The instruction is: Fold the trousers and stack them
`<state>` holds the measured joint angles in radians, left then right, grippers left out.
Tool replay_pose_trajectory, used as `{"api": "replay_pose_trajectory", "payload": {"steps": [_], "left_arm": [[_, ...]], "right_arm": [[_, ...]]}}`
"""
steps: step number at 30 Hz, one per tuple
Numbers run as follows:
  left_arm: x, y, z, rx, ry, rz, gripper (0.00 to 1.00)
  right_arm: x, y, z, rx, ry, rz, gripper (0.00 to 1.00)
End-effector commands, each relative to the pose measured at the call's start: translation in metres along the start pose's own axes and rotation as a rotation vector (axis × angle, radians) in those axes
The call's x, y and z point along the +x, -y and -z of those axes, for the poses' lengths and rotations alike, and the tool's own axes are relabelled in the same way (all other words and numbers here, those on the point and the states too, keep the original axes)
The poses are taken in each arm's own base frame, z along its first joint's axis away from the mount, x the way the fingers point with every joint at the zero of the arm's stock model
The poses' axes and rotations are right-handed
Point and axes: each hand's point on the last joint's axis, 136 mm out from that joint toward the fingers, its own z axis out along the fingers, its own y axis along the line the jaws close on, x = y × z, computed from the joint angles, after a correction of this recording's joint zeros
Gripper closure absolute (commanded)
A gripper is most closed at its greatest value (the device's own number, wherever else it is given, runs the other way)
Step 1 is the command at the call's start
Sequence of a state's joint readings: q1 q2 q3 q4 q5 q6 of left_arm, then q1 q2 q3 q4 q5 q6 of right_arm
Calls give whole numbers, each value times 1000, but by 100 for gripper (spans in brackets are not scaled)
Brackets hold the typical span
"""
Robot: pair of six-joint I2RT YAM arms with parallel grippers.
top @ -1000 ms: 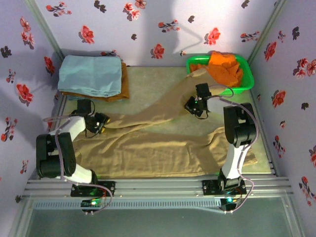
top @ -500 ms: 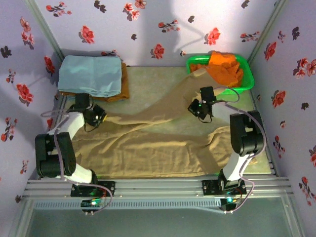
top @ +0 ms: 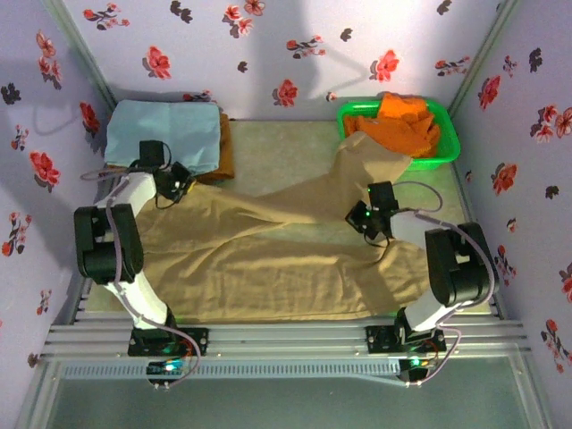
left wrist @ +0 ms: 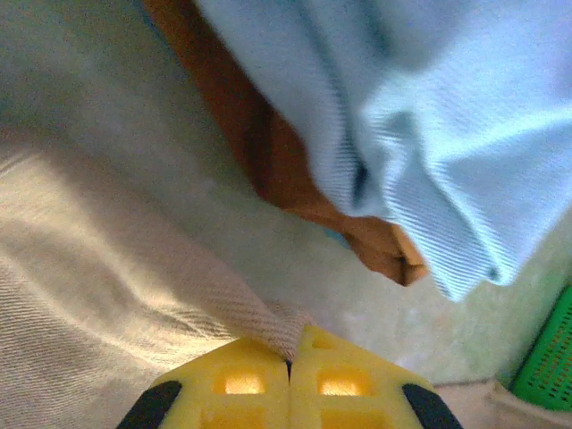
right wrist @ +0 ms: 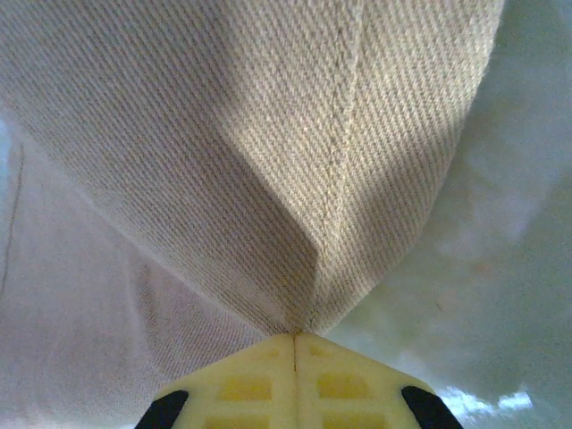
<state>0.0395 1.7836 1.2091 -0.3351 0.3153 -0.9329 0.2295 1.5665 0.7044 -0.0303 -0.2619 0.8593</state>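
The right gripper draws the raised fold back across a bare gap onto the near leg of the trousers next, then releases it.
The tan trousers (top: 268, 259) lie spread wide over the table. One leg runs up to the right as far as the green basket (top: 447, 150). My left gripper (top: 174, 189) sits at the far left, beside the folded stack, and is shut on an edge of the trousers. In the left wrist view its yellow fingertips (left wrist: 289, 362) pinch a corner of tan cloth (left wrist: 134, 295). My right gripper (top: 365, 221) is right of centre, shut on a raised fold of the trousers. The right wrist view has its tips (right wrist: 295, 338) meeting on a seamed fold (right wrist: 340, 179).
A folded light blue cloth (top: 165, 134) lies on an orange-brown garment (top: 225, 156) at the back left, close to my left gripper. Bright orange garments (top: 407, 121) fill the green basket at the back right. Flowered walls enclose the table on three sides.
The left gripper shut on the trousers' edge and carried it toward the back left. The right gripper moved nearer and rightward, dragging its fold; the leg slid partly away from the basket.
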Motion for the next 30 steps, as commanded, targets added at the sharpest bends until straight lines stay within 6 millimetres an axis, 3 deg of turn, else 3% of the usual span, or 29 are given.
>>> {"api": "replay_pose_trajectory", "payload": {"steps": [1, 8, 12, 15, 18, 19, 22, 24, 25, 27, 28, 30], "left_arm": [[-8, 6, -10, 9, 9, 3, 100], [-13, 8, -21, 27, 16, 14, 100], [-12, 10, -23, 42, 16, 24, 100], [-9, 12, -24, 56, 3, 23, 100], [-7, 13, -25, 53, -5, 22, 100], [-7, 13, -24, 56, -7, 26, 100], [-10, 16, -21, 65, -2, 32, 100], [-11, 20, -19, 63, -3, 20, 100], [-12, 21, -19, 60, -6, 12, 99], [-12, 26, -19, 65, -38, -3, 67], [-10, 29, -19, 79, -58, -10, 62], [-7, 39, -9, 124, -71, -26, 41]], "right_arm": [[7, 6, 9, -4, 35, -57, 100], [31, 17, 47, 22, 102, -80, 100], [47, 45, 67, 101, 159, -131, 100], [61, 64, 71, 93, 177, -199, 100], [60, 63, 76, 77, 193, -177, 100], [58, 57, 79, 84, 188, -150, 96], [40, 39, 99, 143, 204, -53, 66], [17, 26, 121, 157, 255, 14, 48], [6, 21, 131, 157, 278, 32, 44], [-20, 21, 148, 172, 325, 30, 42], [-30, 22, 153, 171, 339, 24, 41], [-54, 28, 158, 188, 361, 1, 43]]}}
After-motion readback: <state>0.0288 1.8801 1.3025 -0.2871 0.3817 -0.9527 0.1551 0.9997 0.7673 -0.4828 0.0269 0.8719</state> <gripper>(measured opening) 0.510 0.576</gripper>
